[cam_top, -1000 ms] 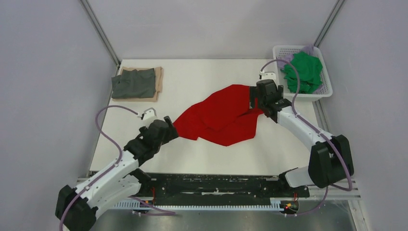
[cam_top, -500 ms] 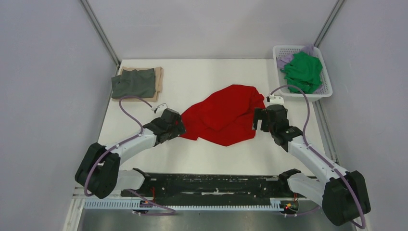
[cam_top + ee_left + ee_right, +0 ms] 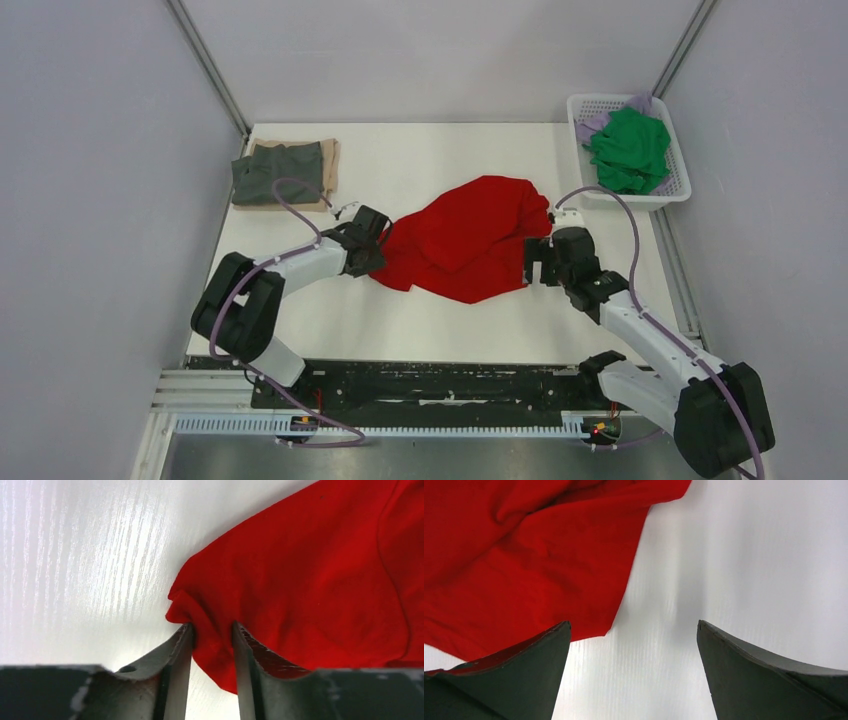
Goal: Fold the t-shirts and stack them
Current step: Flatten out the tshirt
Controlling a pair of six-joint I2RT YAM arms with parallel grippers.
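Observation:
Next, my right gripper turns and swings onto the red t-shirt's near edge [image 3: 436, 293] beside the notch, since that edge lies to the gripper's left in the top view.
A bright red t-shirt [image 3: 460, 240] lies crumpled in the middle of the white table [image 3: 440, 320]. My left gripper [image 3: 378, 243] is at its left corner. In the left wrist view the left gripper [image 3: 210, 626] pinches a bunched fold of the red t-shirt [image 3: 310, 570] between both fingers. My right gripper [image 3: 532, 262] sits at the shirt's right edge, jaws wide open. In the right wrist view the right gripper [image 3: 633, 625] has a corner of the red t-shirt [image 3: 524, 555] and bare table between its open fingers.
A folded dark grey t-shirt [image 3: 278, 172] lies on a folded tan one [image 3: 329, 170] at the back left corner. A white lattice basket [image 3: 680, 188] at the back right holds a green t-shirt [image 3: 630, 148] and a pale lilac one [image 3: 595, 122].
My left arm reached forward to the shirt's left corner and its jaws closed on the cloth. My right arm drew back from the shirt's far right part to its near right edge, still open.

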